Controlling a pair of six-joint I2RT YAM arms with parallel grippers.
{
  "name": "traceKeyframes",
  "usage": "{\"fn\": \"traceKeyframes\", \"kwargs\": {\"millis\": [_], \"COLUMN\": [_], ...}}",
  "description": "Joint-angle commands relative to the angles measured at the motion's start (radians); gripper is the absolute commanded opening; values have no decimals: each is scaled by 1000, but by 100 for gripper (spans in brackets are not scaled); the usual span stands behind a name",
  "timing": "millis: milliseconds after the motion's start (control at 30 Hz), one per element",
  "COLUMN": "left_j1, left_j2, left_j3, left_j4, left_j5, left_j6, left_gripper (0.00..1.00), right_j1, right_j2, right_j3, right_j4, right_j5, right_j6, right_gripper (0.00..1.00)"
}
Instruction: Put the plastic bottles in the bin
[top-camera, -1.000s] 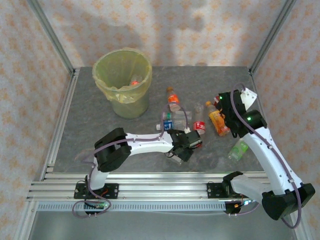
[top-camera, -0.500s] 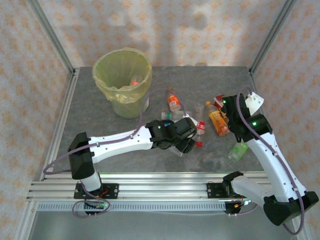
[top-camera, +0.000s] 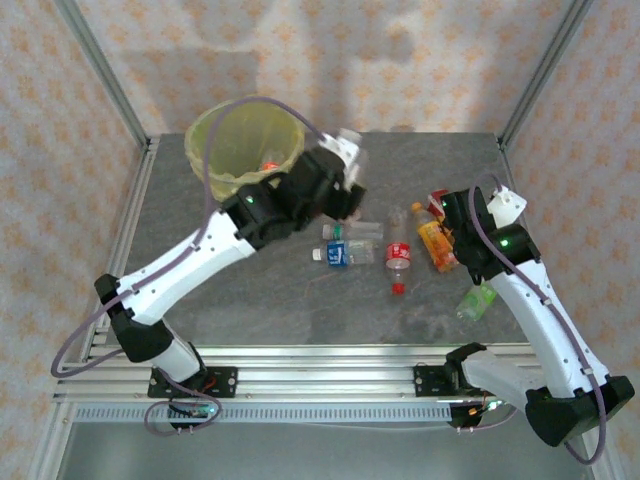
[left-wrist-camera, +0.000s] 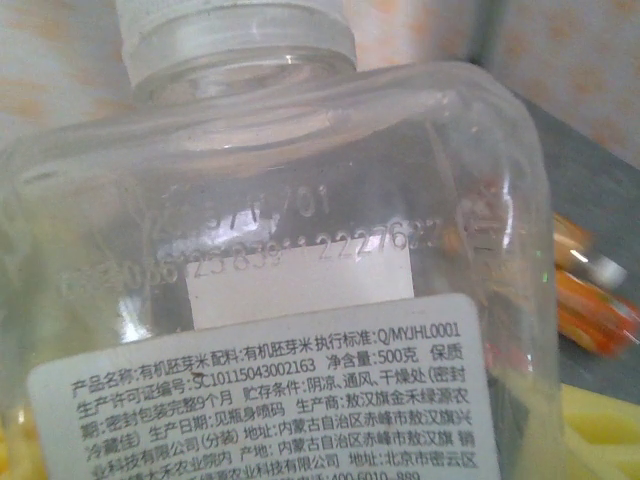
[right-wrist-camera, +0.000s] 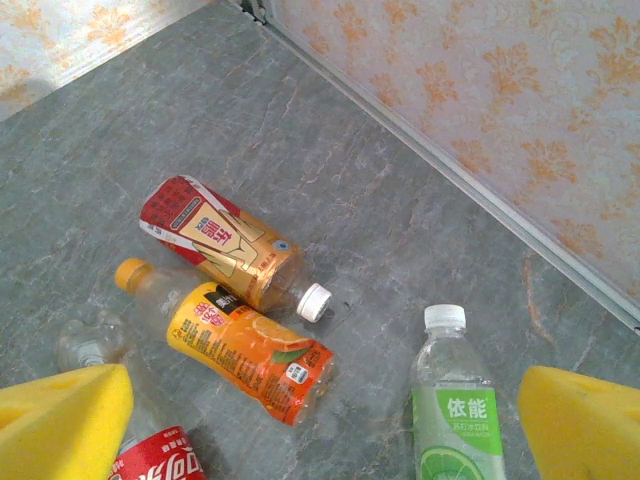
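Note:
My left gripper swings across the bin's rim and over the bin's opening (top-camera: 238, 148) next to release the clear plastic bottle, which is still beside the bin.
My left gripper (top-camera: 342, 186) is raised just right of the bin (top-camera: 243, 150) and is shut on a clear plastic bottle (left-wrist-camera: 300, 230) with a white cap and a white printed label. The bottle's cap end (top-camera: 350, 140) sticks up past the jaws. The yellow-green lined bin holds a red-labelled bottle (top-camera: 270, 163). On the table lie a blue-labelled bottle (top-camera: 340, 252), a red cola bottle (top-camera: 398, 258), an orange bottle (right-wrist-camera: 250, 350), a red-and-gold bottle (right-wrist-camera: 220, 240) and a green-labelled bottle (right-wrist-camera: 460, 420). My right gripper (right-wrist-camera: 320, 430) hovers open above them, holding nothing.
A small clear bottle (top-camera: 366, 232) lies beside the blue-labelled one. Metal frame posts and patterned walls enclose the table (top-camera: 250, 290) at the back and sides. The aluminium rail (top-camera: 320, 375) runs along the near edge.
The left arm has lifted from the middle of the table and swung up and back toward the bin with the clear bottle in its jaws. The right arm has barely moved.

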Motion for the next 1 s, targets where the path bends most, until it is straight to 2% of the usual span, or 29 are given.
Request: {"fn": "traceKeyframes", "kwargs": {"millis": [0, 200, 467, 700, 967], "left_j1": [117, 327, 557, 652, 675], "left_j2": [28, 108, 222, 262, 262], "left_j3": [100, 245, 333, 295, 232], "left_j4": [-20, -58, -131, -176, -252], "left_j5": [-43, 23, 140, 207, 188], "left_j6": [85, 118, 47, -22, -78], "left_gripper": [68, 68, 69, 72, 80], "right_j1": [-4, -4, -4, -4, -3], "right_j2": [2, 8, 32, 40, 45], "right_j3": [24, 15, 26, 27, 26], "right_j4": [-24, 7, 13, 21, 21], "right_j5": [20, -9, -32, -47, -49], "right_j6": [4, 0, -3, -9, -5], "right_gripper": [99, 99, 99, 99, 99]}}
